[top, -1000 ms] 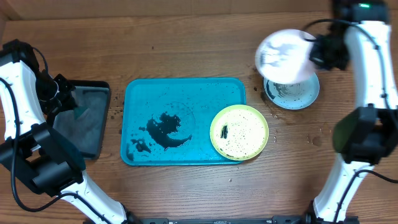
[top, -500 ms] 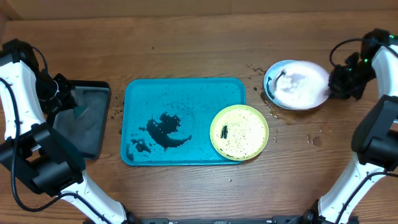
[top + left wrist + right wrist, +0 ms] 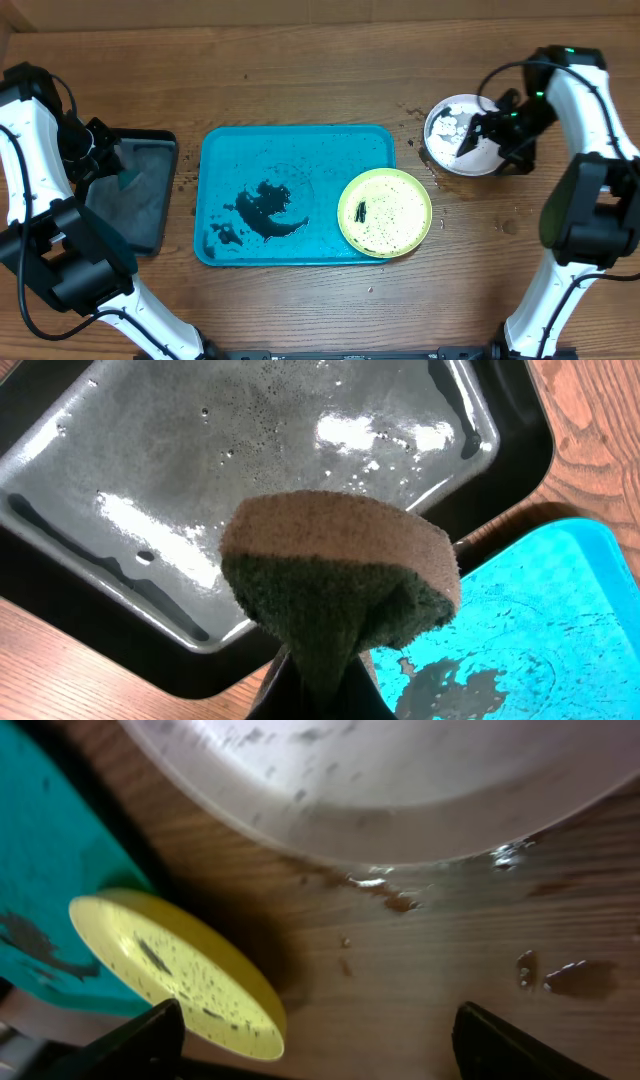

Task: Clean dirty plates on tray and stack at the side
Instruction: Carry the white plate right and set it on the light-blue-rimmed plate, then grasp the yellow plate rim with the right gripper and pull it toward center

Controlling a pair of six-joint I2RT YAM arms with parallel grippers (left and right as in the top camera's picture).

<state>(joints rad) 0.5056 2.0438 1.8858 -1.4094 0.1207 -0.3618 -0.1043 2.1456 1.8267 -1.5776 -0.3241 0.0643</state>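
Observation:
I will move my right gripper back and down next, so its open fingers go on both sides of the yellow-green plate's rim [image 3: 430, 215] [image 3: 266, 1006], because that part sticks out past the tray.
The turquoise tray [image 3: 300, 150] lies mid-table, smeared with black. A yellow-green plate [image 3: 385, 212] speckled black rests on its near right corner, also low in the right wrist view [image 3: 180, 970]. To the right of the tray the white plate [image 3: 458, 130] lies on the light blue plate, whose rim [image 3: 478, 170] peeks out. My right gripper [image 3: 480, 136] hovers over the white plate [image 3: 400, 780], open and empty [image 3: 320, 1050]. My left gripper [image 3: 110, 165] is shut on a sponge [image 3: 340, 575] above the black tray.
The black tray with a wet grey inside [image 3: 250, 460] sits left of the turquoise tray [image 3: 530, 620]. Water drops and dark specks [image 3: 560, 975] dot the wood near the stacked plates.
My right gripper brought the white plate down onto the light blue plate, opened and let it go. The left arm has not moved.

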